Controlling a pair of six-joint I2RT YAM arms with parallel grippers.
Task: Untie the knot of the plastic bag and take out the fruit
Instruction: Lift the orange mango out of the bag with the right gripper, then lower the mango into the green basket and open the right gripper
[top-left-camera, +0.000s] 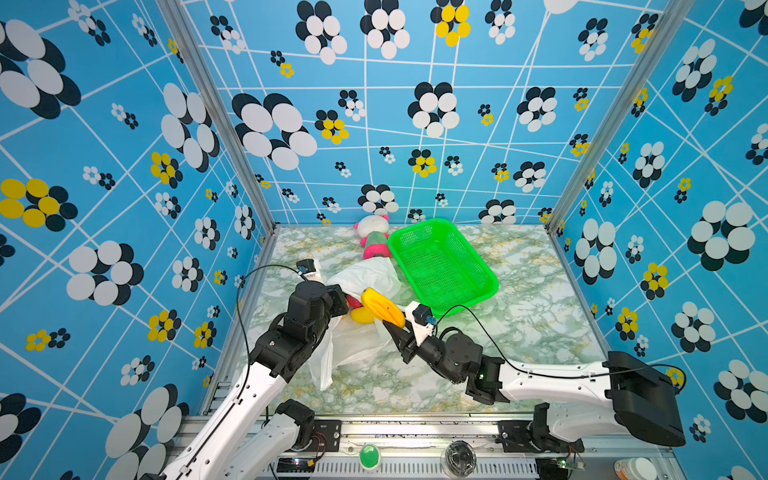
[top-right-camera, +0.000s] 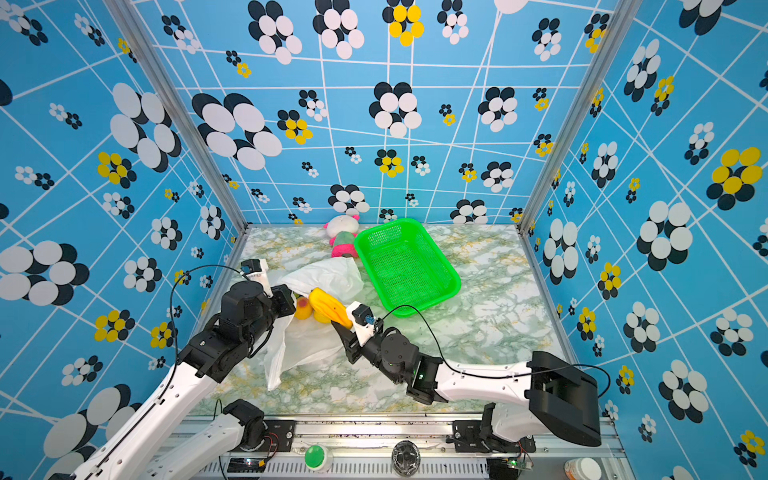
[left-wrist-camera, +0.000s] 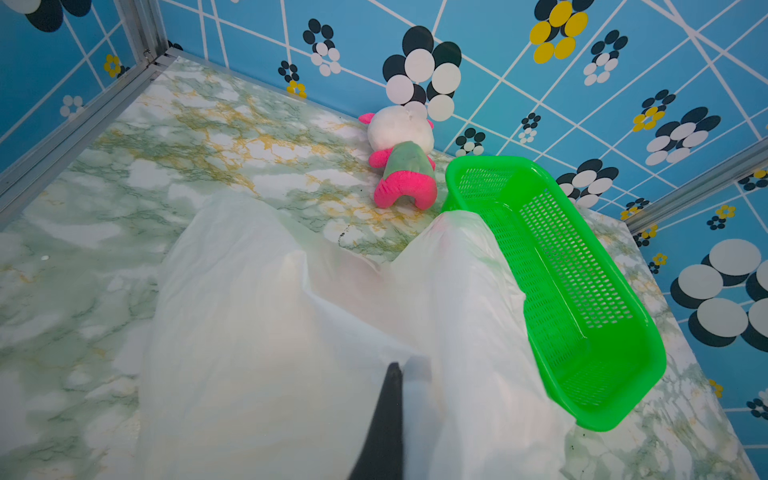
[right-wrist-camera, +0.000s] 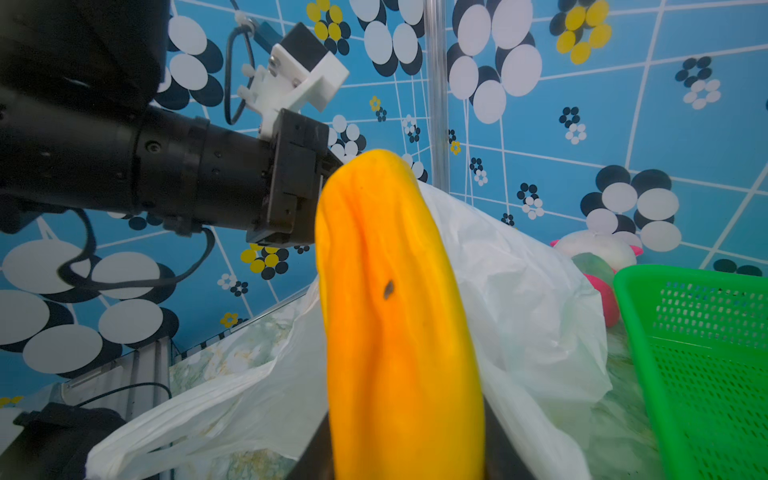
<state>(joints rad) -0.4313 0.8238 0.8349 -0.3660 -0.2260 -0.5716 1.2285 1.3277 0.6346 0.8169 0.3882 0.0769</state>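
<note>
Next, the right gripper swings outward from the bag (top-left-camera: 368, 276) over the bottom of the green mesh basket (top-left-camera: 453, 276) and down. It releases the long yellow-orange fruit, since the basket stands empty.
The plastic bag (top-left-camera: 368, 276) (top-right-camera: 332, 272) (left-wrist-camera: 270, 332) (right-wrist-camera: 523, 291) lies crumpled mid-table with its mouth open toward the front and a loose handle strip (top-left-camera: 324, 370) trailing. No knot shows. My right gripper (top-left-camera: 390, 326) (top-right-camera: 340, 326) (right-wrist-camera: 405, 449) is shut on a long yellow-orange fruit (top-left-camera: 382, 307) (top-right-camera: 330, 307) (right-wrist-camera: 395, 311), held above the bag's mouth. More fruit, a round yellow one (top-left-camera: 360, 316) and a yellow-red one (top-right-camera: 303, 309), sits in the opening. My left gripper (top-left-camera: 338, 297) (top-right-camera: 286, 299) (left-wrist-camera: 401, 370) is shut on the bag's film, lifting it.
A green mesh basket (top-left-camera: 471, 250) (top-right-camera: 437, 249) (left-wrist-camera: 602, 415) (right-wrist-camera: 685, 274) stands right of the bag, with a small gap between them. A white, pink and green plush doll (top-left-camera: 374, 237) (top-right-camera: 343, 237) (left-wrist-camera: 403, 158) lies at the back wall. Patterned walls close three sides.
</note>
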